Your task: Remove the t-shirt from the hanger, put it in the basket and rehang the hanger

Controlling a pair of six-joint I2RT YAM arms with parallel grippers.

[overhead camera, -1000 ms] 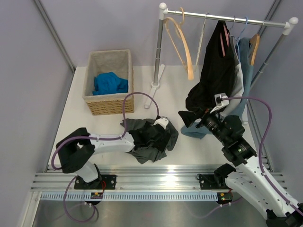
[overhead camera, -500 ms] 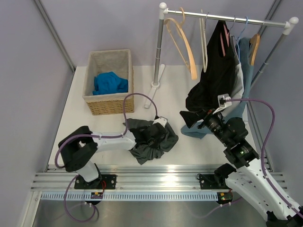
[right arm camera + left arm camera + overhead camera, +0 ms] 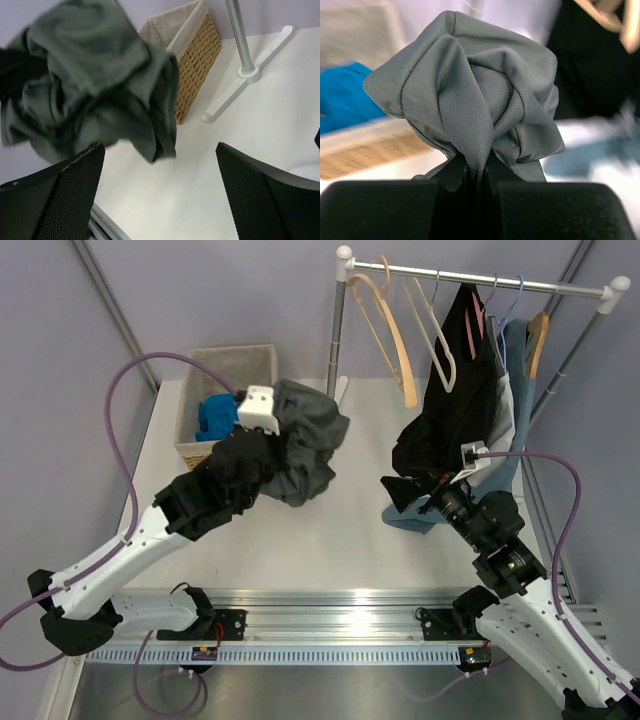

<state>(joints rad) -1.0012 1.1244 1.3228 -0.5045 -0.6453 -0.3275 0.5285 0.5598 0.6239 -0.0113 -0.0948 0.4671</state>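
Observation:
The t-shirt needs to go left in the top view next, to the basket with the blue cloth (image 3: 220,405) below, and my left gripper will carry it there, lower it and let go of it.
My left gripper (image 3: 274,438) is raised above the table beside the basket, shut on a bunched grey t-shirt (image 3: 308,440). In the left wrist view the cloth (image 3: 470,90) balloons above the jaws (image 3: 476,167), which pinch a fold. The right wrist view shows the same shirt (image 3: 95,80) hanging in the air. My right gripper (image 3: 405,490) stands open and empty (image 3: 159,150) high at the right, by the hem of a black t-shirt (image 3: 455,390) hanging from the rail. An empty wooden hanger (image 3: 388,335) and a white hanger (image 3: 437,335) hang on the rail (image 3: 480,280).
A wicker basket (image 3: 195,370) with a blue cloth (image 3: 215,415) stands at the back left, partly behind my left arm. The rack's post (image 3: 335,350) and foot (image 3: 250,75) stand mid-table. Blue and grey garments (image 3: 515,360) hang at the rail's right end.
My left gripper shut on the grey t-shirt lying near the front edge and carried it up and back towards the basket. The empty hangers have swung. My right arm barely moved.

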